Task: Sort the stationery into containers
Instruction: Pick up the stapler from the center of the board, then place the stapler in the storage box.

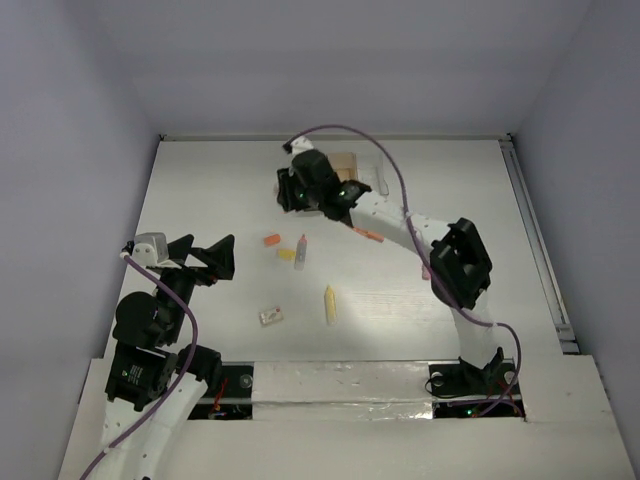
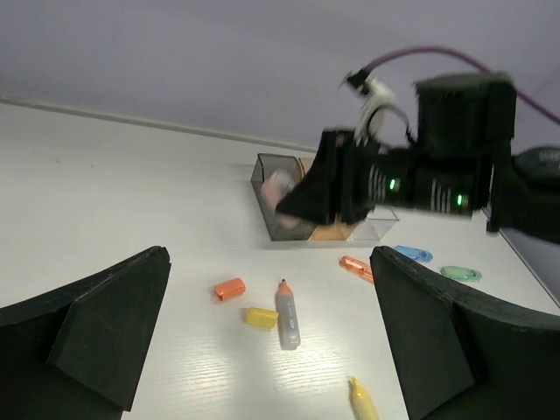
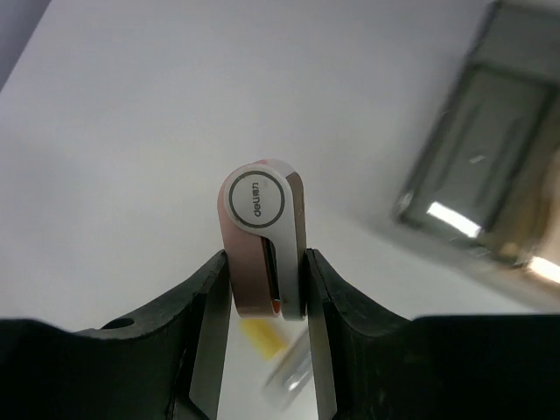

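Note:
The pink-and-white stapler will next go outward and across with my right gripper, over the opening of the dark grey bin, and then my right gripper will let go of it.
My right gripper (image 1: 300, 192) (image 3: 268, 262) is shut on a pink-and-white stapler and holds it in the air just left of the bins. The stapler's pink end shows in the left wrist view (image 2: 278, 189) over the dark grey bin (image 2: 278, 210) (image 3: 490, 149). The orange bin (image 2: 328, 233) and the clear bin (image 2: 378, 224) adjoin it. My left gripper (image 1: 215, 258) (image 2: 267, 367) is open and empty. An orange eraser (image 2: 229, 289), a yellow eraser (image 2: 261, 318), a grey marker with an orange tip (image 2: 288, 315) and a yellow marker (image 2: 360, 401) lie ahead of it.
An orange cutter lies in front of the bins, and a blue cutter (image 2: 411, 254) and a mint green cutter (image 2: 461, 274) lie to its right. A white eraser (image 1: 271, 316) lies near the table's front. The right arm (image 1: 455, 265) stretches across the right half.

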Robot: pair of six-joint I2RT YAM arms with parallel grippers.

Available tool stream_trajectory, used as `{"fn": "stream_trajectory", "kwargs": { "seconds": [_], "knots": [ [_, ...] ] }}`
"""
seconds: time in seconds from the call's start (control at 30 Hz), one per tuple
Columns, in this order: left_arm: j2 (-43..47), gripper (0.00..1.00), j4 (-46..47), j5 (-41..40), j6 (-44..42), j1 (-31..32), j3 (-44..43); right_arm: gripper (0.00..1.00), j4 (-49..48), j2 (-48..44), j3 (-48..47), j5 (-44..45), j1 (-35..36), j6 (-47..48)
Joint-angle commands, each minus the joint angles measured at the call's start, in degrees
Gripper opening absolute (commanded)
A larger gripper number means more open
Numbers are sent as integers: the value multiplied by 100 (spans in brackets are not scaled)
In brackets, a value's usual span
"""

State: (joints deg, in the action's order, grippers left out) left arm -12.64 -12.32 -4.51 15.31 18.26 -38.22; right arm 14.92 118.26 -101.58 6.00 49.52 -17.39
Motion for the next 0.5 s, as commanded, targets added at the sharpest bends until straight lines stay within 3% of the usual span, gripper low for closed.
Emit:
{"fn": "stream_trajectory", "kwargs": {
  "seconds": [0.0, 0.3, 0.47],
  "knots": [
    [-89, 99, 291, 109, -19, -24, -19, 21, -350, 179, -633, 349, -574, 69],
    [-142, 99, 291, 117, -46, 28, -28, 21, 441, 1515, -2320, 640, -1322, 33],
    [-203, 99, 282, 117, -46, 28, -37, 22, 459, 1718, -2402, 349, -1375, -1]
  ]
}}
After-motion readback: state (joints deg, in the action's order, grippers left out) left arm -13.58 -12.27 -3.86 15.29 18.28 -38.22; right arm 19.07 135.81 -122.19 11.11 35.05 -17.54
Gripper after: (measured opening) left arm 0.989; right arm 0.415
